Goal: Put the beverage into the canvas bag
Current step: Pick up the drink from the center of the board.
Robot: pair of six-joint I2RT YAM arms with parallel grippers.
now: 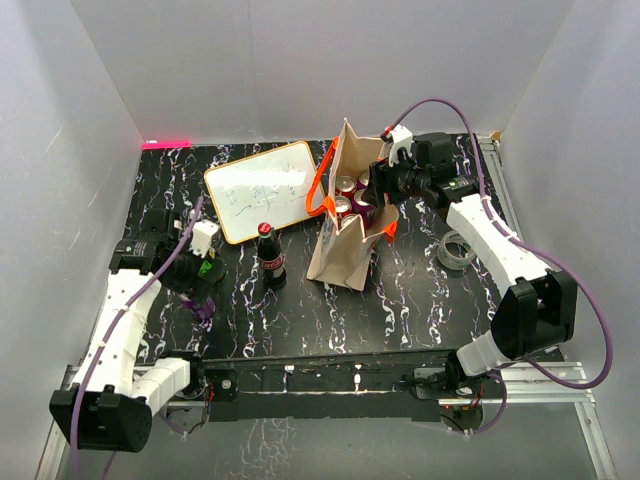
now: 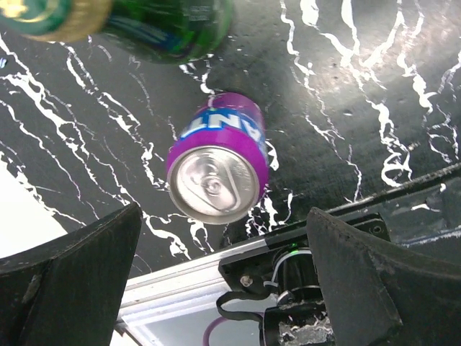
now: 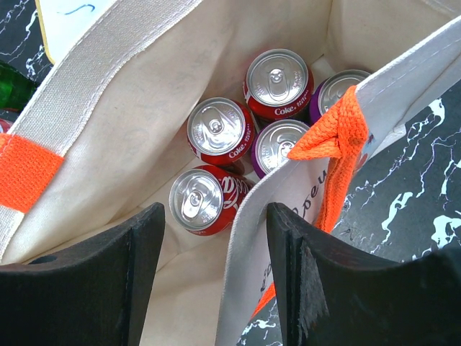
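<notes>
My left gripper is lined up above the upright purple soda can, with the can between its fingers. Next it should move down past the can's lid, with its open fingers around its upper body (image 1: 202, 306) (image 2: 220, 137).
The canvas bag (image 1: 340, 235) stands mid-table, beige with orange handles (image 3: 333, 137). Inside it are several red cola cans (image 3: 218, 130) and purple cans (image 3: 277, 144). My right gripper (image 3: 215, 285) hovers over the bag's mouth, open. The bag's near wall (image 3: 248, 238) rises between its fingers, close to the right finger (image 3: 324, 288). A purple soda can (image 2: 220, 169) stands upright on the black table. My left gripper (image 2: 223, 277) hangs wide open just short of it, holding nothing. In the top view this gripper (image 1: 200, 282) is at the left, with the purple can (image 1: 203, 304) below it.
A green drink container (image 2: 173, 25) lies just beyond the purple can. A dark cola bottle (image 1: 271, 257) stands left of the bag. A white board (image 1: 262, 190) with an orange frame lies behind it. A tape roll (image 1: 456, 250) sits right of the bag. White walls enclose the table.
</notes>
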